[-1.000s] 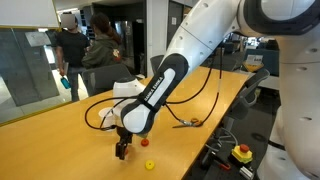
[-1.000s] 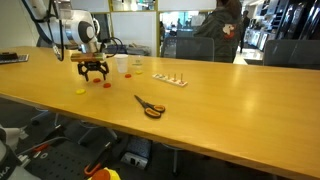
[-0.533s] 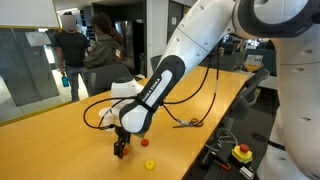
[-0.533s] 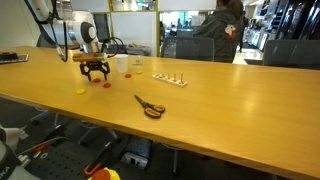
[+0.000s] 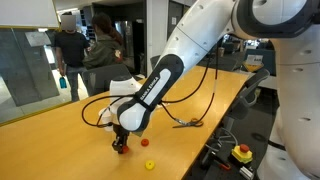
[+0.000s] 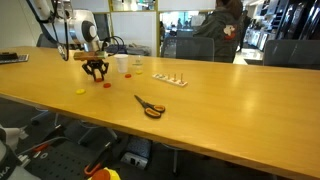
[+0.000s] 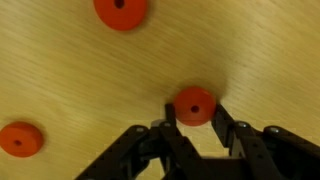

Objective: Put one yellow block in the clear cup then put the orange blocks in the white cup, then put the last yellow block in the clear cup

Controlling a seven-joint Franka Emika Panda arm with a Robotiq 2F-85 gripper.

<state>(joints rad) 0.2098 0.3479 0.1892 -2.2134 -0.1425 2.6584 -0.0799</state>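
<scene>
I need to lift my gripper next, move it outward over the white cup and let go of the held orange block, because the cup stands outward of it with its rim above the block.
In the wrist view my gripper is shut on one of the orange blocks, a flat round disc with a centre hole lying on the wooden table, one black finger against each of its sides. Two more orange blocks lie loose at the top and lower left. In both exterior views the gripper points down at the tabletop. An orange block and a yellow block lie close by. The white cup and the clear cup stand just behind the gripper.
Orange-handled scissors lie mid-table. A flat strip with small pieces sits beyond the cups. Black cables hang in loops from the arm, above the table. A yellow box with a red button sits past the table edge. People stand in the background.
The jaws have gone from wide open to shut around the orange block. The arm has stayed over the same spot, rising slightly.
</scene>
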